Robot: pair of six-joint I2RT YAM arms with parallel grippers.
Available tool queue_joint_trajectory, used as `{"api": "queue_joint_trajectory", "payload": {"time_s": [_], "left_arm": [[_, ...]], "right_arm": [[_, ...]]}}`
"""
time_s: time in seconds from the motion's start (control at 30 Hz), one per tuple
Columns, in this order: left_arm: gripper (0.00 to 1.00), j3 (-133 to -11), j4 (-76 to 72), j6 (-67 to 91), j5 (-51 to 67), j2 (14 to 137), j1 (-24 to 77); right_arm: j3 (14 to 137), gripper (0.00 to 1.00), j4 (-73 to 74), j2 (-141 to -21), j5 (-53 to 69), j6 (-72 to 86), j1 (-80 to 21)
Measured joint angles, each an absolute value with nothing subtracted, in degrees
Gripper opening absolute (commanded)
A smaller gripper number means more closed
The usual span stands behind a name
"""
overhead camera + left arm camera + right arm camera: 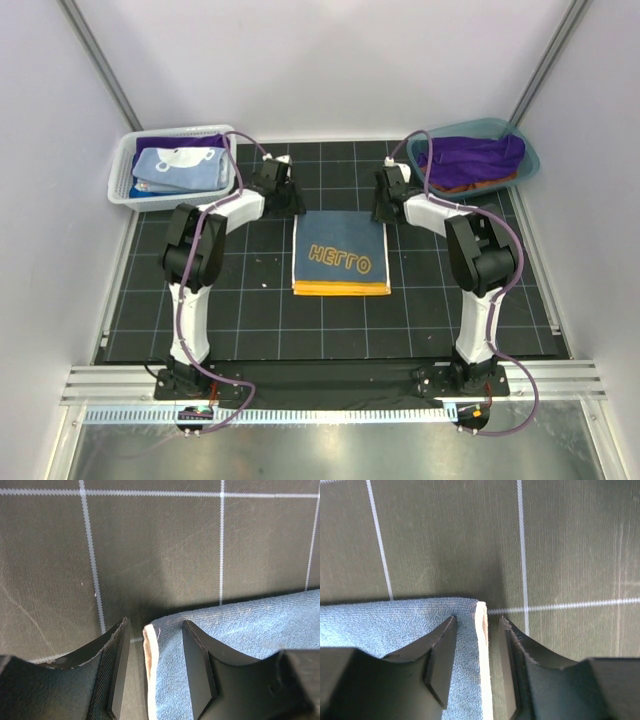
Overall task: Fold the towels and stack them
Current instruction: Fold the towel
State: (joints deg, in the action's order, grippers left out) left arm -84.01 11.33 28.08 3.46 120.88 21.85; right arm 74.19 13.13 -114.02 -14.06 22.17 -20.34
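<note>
My right gripper stays at the towel's far corner on the tub side and draws its fingers together next, since the towel's pale edge stands between them.
A folded blue towel point(341, 255) with orange lettering and an orange lower edge lies flat on the black grid mat. My left gripper point(286, 196) is at its far left corner and my right gripper point(384, 202) at its far right corner. In the left wrist view the left gripper point(155, 625) is open; the towel's pale edge point(150, 660) stands between the jaws, apart from the left finger point(119, 670). Likewise the right gripper point(477, 621) is open, and the towel's edge point(482, 645) sits between the jaws, apart from the right finger point(512, 670).
A white mesh basket point(122, 175) at the back left holds a light blue printed towel point(180, 166) over a purple one. At the back right, a teal tub point(532, 160) holds a purple towel point(470, 158) with orange cloth under it. White walls close in three sides.
</note>
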Motion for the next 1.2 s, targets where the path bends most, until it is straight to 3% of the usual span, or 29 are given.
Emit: {"api": "queue_joint_trajectory", "payload": {"time_s": [0.27, 0.7, 1.2], "left_arm": [[0.44, -83.05, 7.68, 28.51, 3.46, 121.21, 21.85], [0.38, -82.02, 5.26, 29.32, 2.74, 121.25, 21.78], [0.37, -81.91, 4.97, 29.43, 3.25, 121.25, 21.61]], "right_arm": [[72.42, 0.38, 7.09, -114.02, -10.94, 21.41, -18.5], [69.73, 0.41, 3.27, -112.75, -5.5, 21.1, -16.43], [69.28, 0.41, 3.6, -112.01, -2.59, 19.51, -16.05]]}}
